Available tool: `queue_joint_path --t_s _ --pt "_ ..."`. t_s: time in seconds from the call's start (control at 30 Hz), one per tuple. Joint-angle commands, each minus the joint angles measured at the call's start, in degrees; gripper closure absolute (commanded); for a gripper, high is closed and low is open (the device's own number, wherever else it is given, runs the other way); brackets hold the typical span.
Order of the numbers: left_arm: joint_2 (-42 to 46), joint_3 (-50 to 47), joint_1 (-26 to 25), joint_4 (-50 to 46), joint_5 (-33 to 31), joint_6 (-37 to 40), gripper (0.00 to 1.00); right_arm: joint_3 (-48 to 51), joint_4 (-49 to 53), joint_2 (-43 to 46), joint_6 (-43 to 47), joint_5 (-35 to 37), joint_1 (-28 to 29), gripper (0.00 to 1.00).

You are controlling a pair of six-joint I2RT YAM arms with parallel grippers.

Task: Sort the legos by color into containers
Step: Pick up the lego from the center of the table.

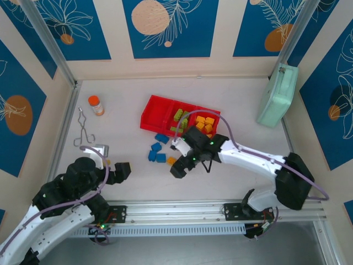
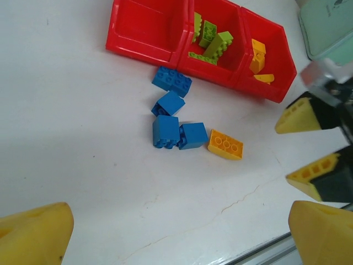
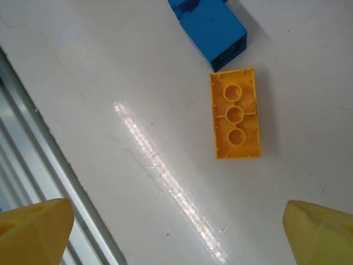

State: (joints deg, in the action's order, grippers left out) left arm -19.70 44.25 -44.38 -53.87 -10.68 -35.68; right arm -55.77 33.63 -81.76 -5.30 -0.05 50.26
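My right gripper will next lower onto the yellow lego [image 1: 171, 160] and close across its width, as a blue lego crowds only one end and the long sides are clear.
The red tray of containers [image 1: 157, 113] has a bare left compartment [image 2: 146, 27], lime green legos [image 2: 212, 44] in the middle one and yellow-orange legos [image 2: 257, 55] in the right one. Several blue legos [image 2: 165, 131] lie on the table in front of it. Beside them one yellow lego [image 3: 235, 114] lies studs-down. My right gripper [image 1: 182, 165] hovers open just near of that yellow lego, jaws wide and empty [image 3: 176, 232]. My left gripper [image 1: 113, 161] stands open and empty to the left, away from the bricks [image 2: 176, 237].
An orange-capped bottle [image 1: 96, 105] and metal wire tongs [image 1: 84, 130] sit at the back left. A mint-green case [image 1: 277, 95] leans at the back right. An aluminium rail [image 1: 182, 210] runs along the near table edge.
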Motion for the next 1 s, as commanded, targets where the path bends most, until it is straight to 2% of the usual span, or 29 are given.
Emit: queue_joint_path --t_s 0.0,0.2,0.3,0.4,0.63,0.8,0.97 --pt "-0.64 2.51 0.13 -1.47 1.06 4.08 0.01 -2.15 1.78 -4.58 1.18 3.30 0.35 0.03" --pt "-0.78 1.03 0.16 0.82 2.59 5.55 0.01 -3.81 0.87 -10.53 3.92 10.41 2.01 0.03" --pt "-1.20 0.84 0.16 1.04 2.86 5.80 0.01 -4.12 -1.46 -11.59 3.99 17.07 3.10 0.02" --pt "-1.48 0.60 0.12 1.59 4.03 6.27 0.01 -3.41 -5.12 -11.41 5.33 19.42 4.41 0.02" --pt "-1.68 0.49 0.14 2.07 5.93 6.86 0.01 -4.19 -8.95 -14.33 9.31 17.81 6.50 0.06" --pt "-1.74 0.22 0.07 2.46 6.24 6.76 0.01 -7.38 -6.03 -19.37 10.40 16.13 6.58 0.17" --pt "-2.36 0.22 0.08 2.46 6.46 7.02 0.01 -8.30 -5.41 -21.65 10.02 16.66 6.47 0.21"
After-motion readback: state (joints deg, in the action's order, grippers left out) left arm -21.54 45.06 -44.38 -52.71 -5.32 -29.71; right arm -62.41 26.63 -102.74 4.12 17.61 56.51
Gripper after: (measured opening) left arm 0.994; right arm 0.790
